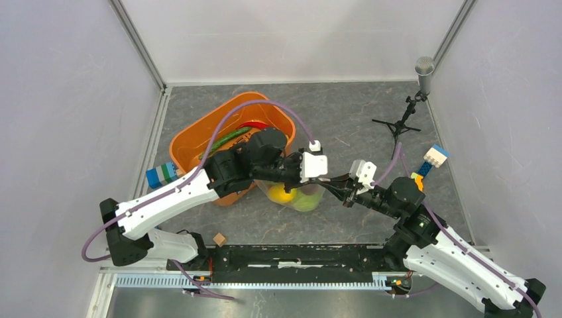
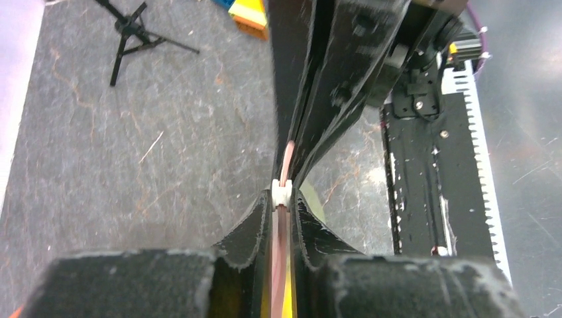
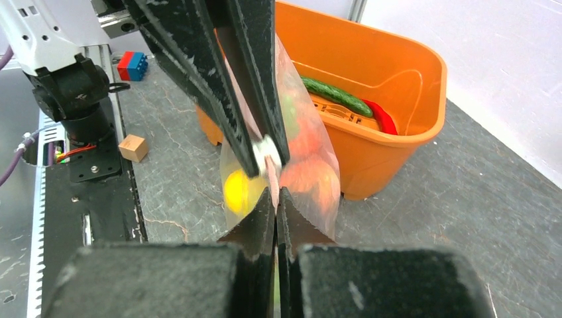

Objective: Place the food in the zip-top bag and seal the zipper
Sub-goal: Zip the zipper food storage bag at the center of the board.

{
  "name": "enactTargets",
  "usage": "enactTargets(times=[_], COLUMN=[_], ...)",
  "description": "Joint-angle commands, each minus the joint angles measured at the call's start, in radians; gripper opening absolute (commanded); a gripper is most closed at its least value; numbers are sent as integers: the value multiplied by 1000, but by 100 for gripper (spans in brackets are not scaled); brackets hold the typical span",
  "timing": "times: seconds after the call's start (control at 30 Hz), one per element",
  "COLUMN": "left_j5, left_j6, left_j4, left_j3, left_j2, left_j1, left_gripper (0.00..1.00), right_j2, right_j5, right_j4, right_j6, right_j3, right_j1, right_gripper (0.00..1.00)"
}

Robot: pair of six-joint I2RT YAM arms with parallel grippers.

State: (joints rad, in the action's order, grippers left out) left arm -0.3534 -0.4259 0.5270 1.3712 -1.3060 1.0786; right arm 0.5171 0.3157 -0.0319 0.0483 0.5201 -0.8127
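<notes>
I will move my left gripper along the zipper toward the orange tub next, then release the white slider, still close beside my right gripper.
The zip-top bag (image 1: 299, 197) hangs between my two grippers, just right of the tub. Inside it show yellow food (image 3: 240, 189), red-orange food (image 3: 308, 175) and a green piece (image 1: 309, 199). My left gripper (image 2: 282, 199) is shut on the zipper (image 2: 281, 252), its tips flanking a small white slider (image 2: 281, 192). Facing it, my right gripper (image 3: 275, 192) is shut on the same pink strip a little farther along. In the top view the two grippers, left (image 1: 329, 177) and right (image 1: 342, 188), meet tip to tip above the bag. A cucumber (image 3: 335, 96) and a red chilli (image 3: 381, 119) lie in the tub.
The orange tub (image 1: 192, 132) stands behind and left of the bag. Building blocks (image 1: 162, 174) sit left of the tub, more blocks (image 1: 434, 159) at the right. A wooden cube (image 1: 219, 239) lies near the front rail. A microphone on a tripod (image 1: 407, 112) stands at the back right.
</notes>
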Motion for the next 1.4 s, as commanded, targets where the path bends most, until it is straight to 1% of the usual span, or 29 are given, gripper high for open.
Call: enactTargets(times=[0.0, 0.4, 0.7, 0.9, 1.03, 1.23, 1.37], left_j5=[94, 273, 322, 404, 426, 517, 545], left_j6=[-12, 19, 21, -1, -6, -16, -20], left_j4=[30, 79, 129, 155, 156, 160, 152], left_j3=[-68, -145, -169, -193, -210, -232, -248], left_j2=[84, 184, 227, 245, 269, 299, 327], left_j1=[-79, -182, -278, -303, -330, -350, -361], left_gripper=[2, 2, 2, 2, 2, 2, 2], right_j2=[-29, -52, -58, -52, -51, -49, -49], right_j5=[-71, -114, -136, -141, -143, -143, -144], right_j4=[0, 5, 7, 1, 1, 0, -2], right_j6=[3, -10, -7, -3, -1, 1, 1], right_j3=[47, 30, 25, 23, 22, 23, 21], right_j1=[-2, -2, -2, -2, -2, -2, -2], right_gripper=[0, 0, 0, 0, 0, 0, 0])
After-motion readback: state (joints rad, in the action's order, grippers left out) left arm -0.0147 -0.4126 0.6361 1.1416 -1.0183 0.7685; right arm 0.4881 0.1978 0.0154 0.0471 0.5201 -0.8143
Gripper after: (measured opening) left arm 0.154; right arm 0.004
